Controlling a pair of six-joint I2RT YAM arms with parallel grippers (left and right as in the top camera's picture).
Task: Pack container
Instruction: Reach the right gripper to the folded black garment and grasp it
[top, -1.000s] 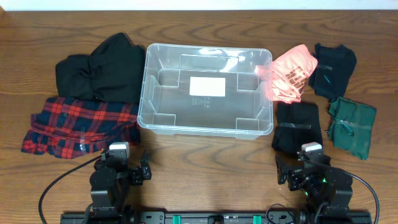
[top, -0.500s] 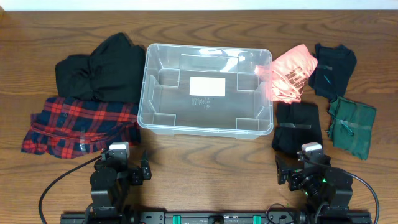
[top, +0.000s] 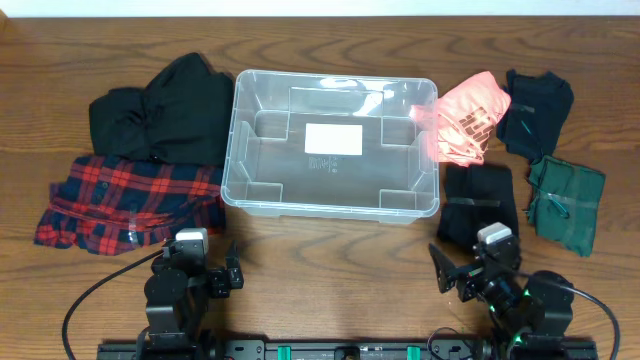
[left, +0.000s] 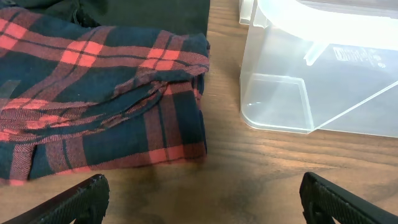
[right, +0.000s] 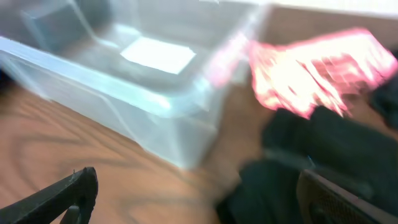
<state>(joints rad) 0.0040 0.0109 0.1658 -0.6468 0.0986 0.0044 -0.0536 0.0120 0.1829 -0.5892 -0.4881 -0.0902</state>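
Note:
My right gripper should swing outward, turn toward the black garment's edge away from the container and close there, because bare table shows beside that edge.
The clear plastic container (top: 330, 145) stands empty at mid-table, with a white label on its bottom; it also shows in the left wrist view (left: 323, 74) and, blurred, in the right wrist view (right: 124, 74). My left gripper (left: 202, 199) is open and empty near the front edge, beside the red plaid shirt (top: 125, 200). My right gripper (right: 199, 196) is open and empty at the front right, just short of the folded black garment (top: 480, 205).
A black garment (top: 165, 110) lies left of the container, above the plaid shirt. Right of it lie a pink-orange garment (top: 470, 115), a dark garment (top: 535, 100) and a green one (top: 565, 200).
The right arm has shifted slightly left and turned; its wrist view is motion-blurred. The left arm and the clothes have not moved.

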